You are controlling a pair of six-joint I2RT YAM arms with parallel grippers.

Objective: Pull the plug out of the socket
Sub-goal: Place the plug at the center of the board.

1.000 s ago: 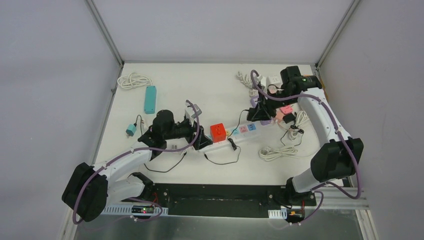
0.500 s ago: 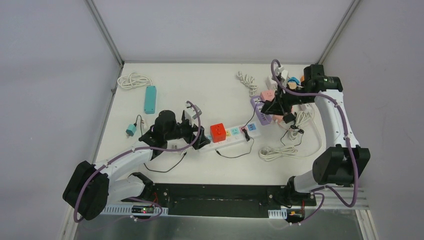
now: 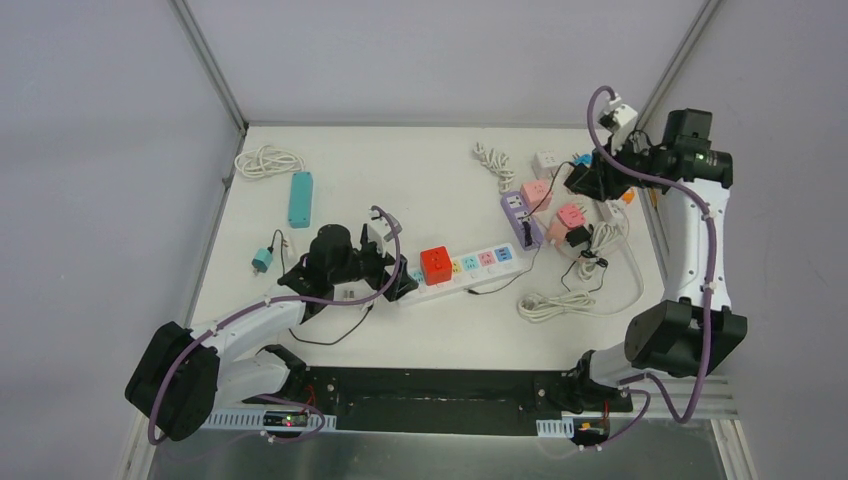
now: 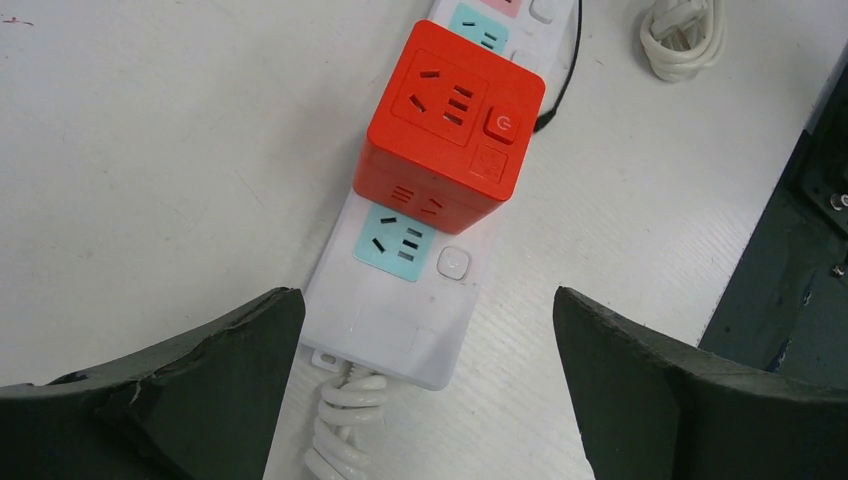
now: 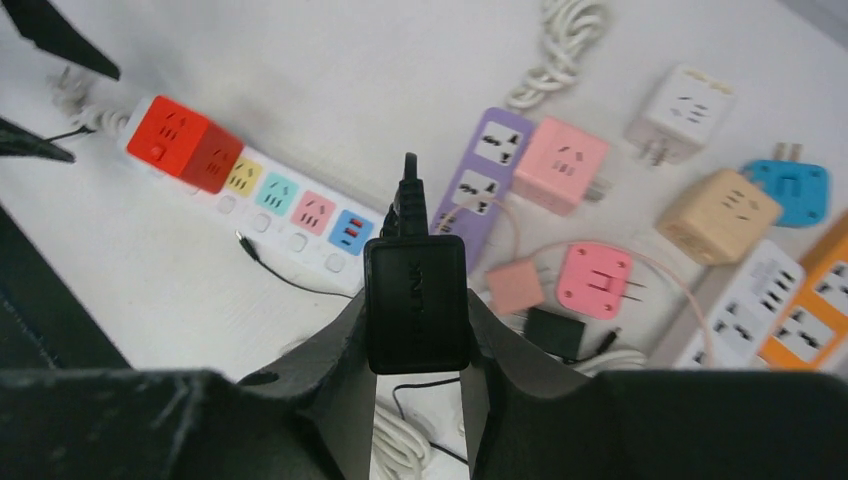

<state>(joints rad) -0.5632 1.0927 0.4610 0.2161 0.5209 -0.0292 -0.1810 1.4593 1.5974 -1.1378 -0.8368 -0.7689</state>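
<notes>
The black block by the flat pink plug [image 3: 580, 235] [image 5: 558, 330] is below my right gripper, so I will move that gripper down toward the right in its wrist view, over the block.
The white power strip [image 3: 470, 268] lies mid-table with a red cube adapter [image 3: 436, 265] plugged into it. My right gripper [image 3: 588, 180] is raised over the right side of the table. In the right wrist view it [image 5: 416, 325] is shut on a black plug adapter [image 5: 416, 300], clear of the strip [image 5: 290, 215]. The adapter's thin black cable [image 3: 500, 285] trails on the table. My left gripper [image 3: 400, 283] is at the strip's left end. In the left wrist view it [image 4: 425, 310] is open, with its jaws either side of the strip's cord end [image 4: 400, 330], below the red cube [image 4: 450, 125].
A purple strip [image 3: 521, 218], pink cubes [image 3: 536, 193], a tan cube [image 5: 718, 215], a blue plug [image 5: 790, 190] and white cords [image 3: 555, 303] crowd the right side. A teal strip [image 3: 300, 198], a coiled white cord [image 3: 268, 161] and a small teal plug [image 3: 262, 261] lie at the left.
My right gripper has carried the black plug further up and to the far right, dragging its thin cable. The left gripper stayed at the strip's left end.
</notes>
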